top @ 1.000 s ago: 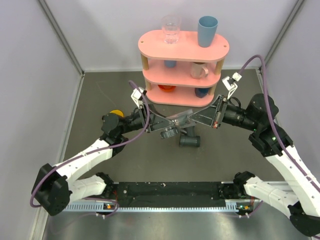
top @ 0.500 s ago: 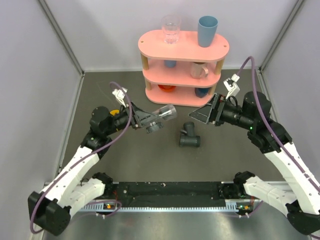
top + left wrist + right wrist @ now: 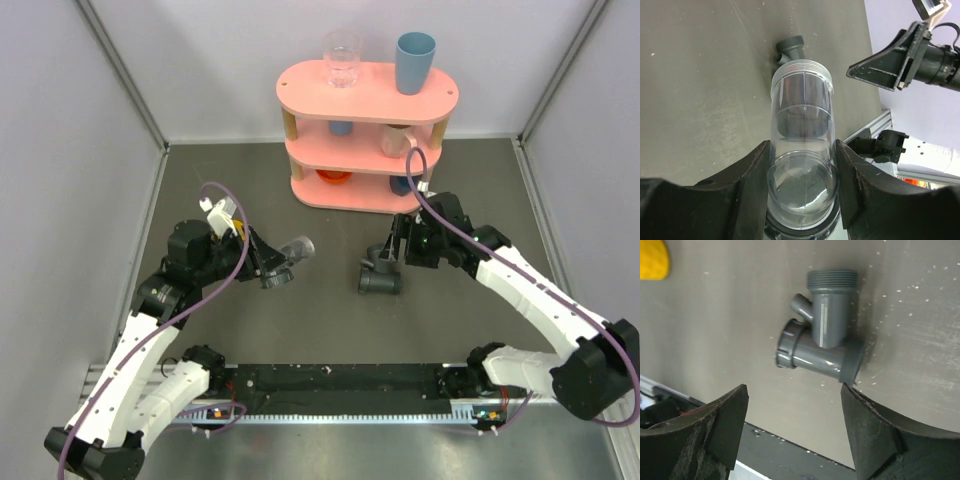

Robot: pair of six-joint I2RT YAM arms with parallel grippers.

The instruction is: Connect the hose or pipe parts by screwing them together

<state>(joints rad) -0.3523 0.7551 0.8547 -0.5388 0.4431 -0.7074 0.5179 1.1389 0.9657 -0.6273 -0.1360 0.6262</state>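
I will next turn my right gripper and lower it to its left in the top view to close, because the fitting's tube-facing collar [image 3: 364, 281] [image 3: 788, 344] is that way.
My left gripper [image 3: 272, 262] is shut on the translucent smoky tube [image 3: 291, 250], held off the table with its threaded end pointing right. In the left wrist view the tube [image 3: 801, 115] fills the space between the fingers [image 3: 752, 175], and the dark grey T-shaped fitting [image 3: 790, 47] lies beyond it. That fitting [image 3: 380, 280] rests on the grey table at centre. My right gripper [image 3: 392, 250] hangs just above it, tilted downward and open. In the right wrist view the fitting [image 3: 822, 345] lies ahead of the spread right gripper [image 3: 794, 390], which touches nothing.
A pink three-tier shelf [image 3: 365, 80] stands at the back with a clear glass [image 3: 342, 58], a blue cup [image 3: 414, 62] and other cups on it. A yellow cup [image 3: 652, 260] sits left of the fitting. A black rail [image 3: 340, 385] runs along the near edge.
The right gripper opened, left the tube and swung down over the T-fitting. The left arm drew back to the left with the tube still in its grip.
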